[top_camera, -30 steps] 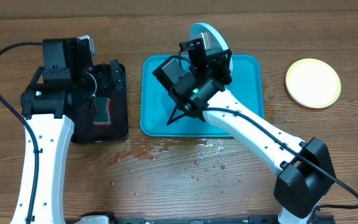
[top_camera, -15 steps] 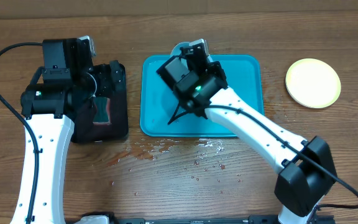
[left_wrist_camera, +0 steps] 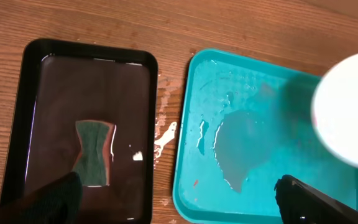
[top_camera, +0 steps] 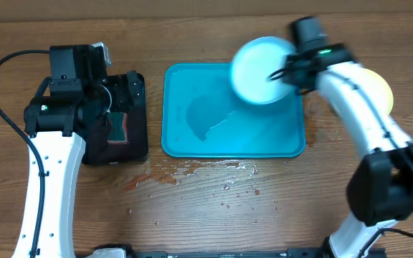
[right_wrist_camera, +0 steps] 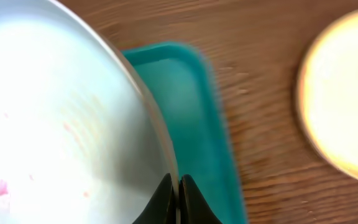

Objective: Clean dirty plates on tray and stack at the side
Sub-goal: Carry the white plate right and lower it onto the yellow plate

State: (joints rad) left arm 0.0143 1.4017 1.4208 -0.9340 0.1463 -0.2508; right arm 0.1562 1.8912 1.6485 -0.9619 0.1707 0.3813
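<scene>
The side stack starts at the yellow-green plate (top_camera: 380,87) (right_wrist_camera: 348,99), so my right gripper needs to swing to the right in the overhead view and down to release its plate there.
My right gripper (top_camera: 287,72) is shut on the rim of a pale white plate (top_camera: 262,69), which it holds tilted in the air above the back right corner of the turquoise tray (top_camera: 192,89). In the right wrist view the fingertips (right_wrist_camera: 166,198) pinch the plate (right_wrist_camera: 61,112), which shows faint pink smears. The wet tray (left_wrist_camera: 253,180) holds no plates. A yellow-green plate (top_camera: 380,87) lies on the table to the right, partly hidden by the right arm. My left gripper (top_camera: 120,93) hangs open over the black tray with nothing between its fingers.
The black tray (top_camera: 136,140) with dark water and a green sponge (left_wrist_camera: 94,152) sits left of the turquoise tray. Water drops and reddish specks (top_camera: 192,172) lie on the wooden table in front of the tray.
The right arm has swung from the middle of the tray to the right and back, carrying the plate with it. The left arm has not moved.
</scene>
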